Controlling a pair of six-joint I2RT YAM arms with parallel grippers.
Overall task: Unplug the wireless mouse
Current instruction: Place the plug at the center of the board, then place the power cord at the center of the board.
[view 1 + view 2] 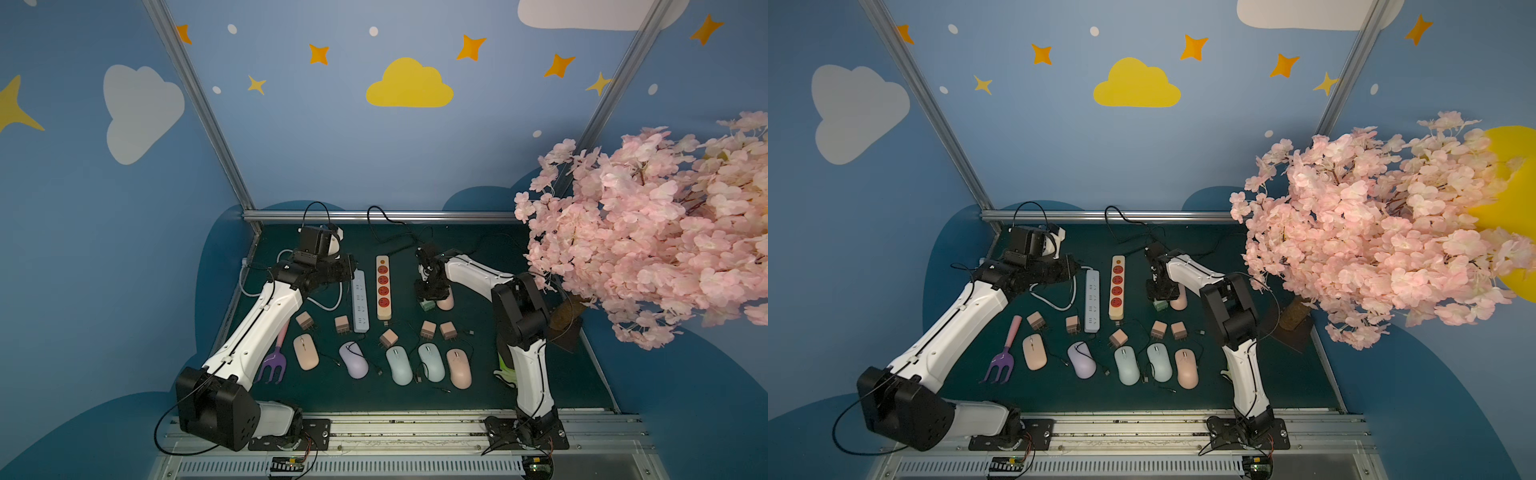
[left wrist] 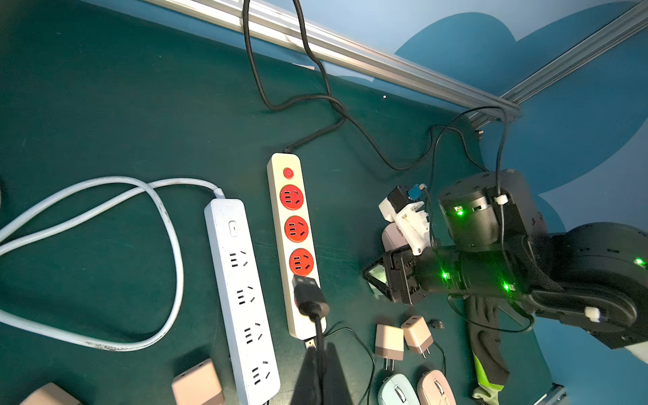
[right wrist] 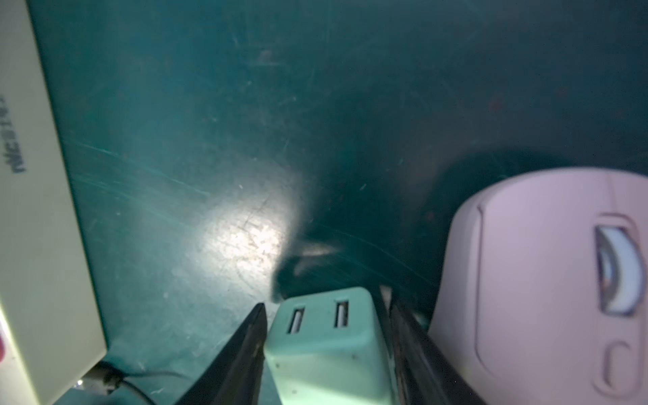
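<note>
The cable's plug hangs free and bare mat point(image 2: 362, 181) is below, past the cream strip point(image 2: 277, 196), so my left gripper will next cross it and lower to release the cable.
A pink wireless mouse point(image 1: 446, 301) point(image 3: 543, 280) lies at the back right of the green mat. A pale green charger point(image 1: 427, 306) point(image 3: 326, 336) sits right beside it, both its USB ports empty. My right gripper point(image 3: 322, 301) points down over the charger, a finger on each side with slight gaps, open. My left gripper point(image 2: 319, 350) is shut on a thin black cable point(image 2: 318, 333). The cable's black USB plug point(image 2: 308, 296) hangs free above the cream power strip point(image 2: 277, 196).
The cream strip with red sockets point(image 1: 382, 286) and a blue-grey strip point(image 1: 360, 301) lie mid-mat. Several mice point(image 1: 399, 365) and pink chargers point(image 1: 428, 329) line the front. A purple garden fork point(image 1: 272, 365) lies left, a pink blossom tree point(image 1: 648, 232) crowds the right.
</note>
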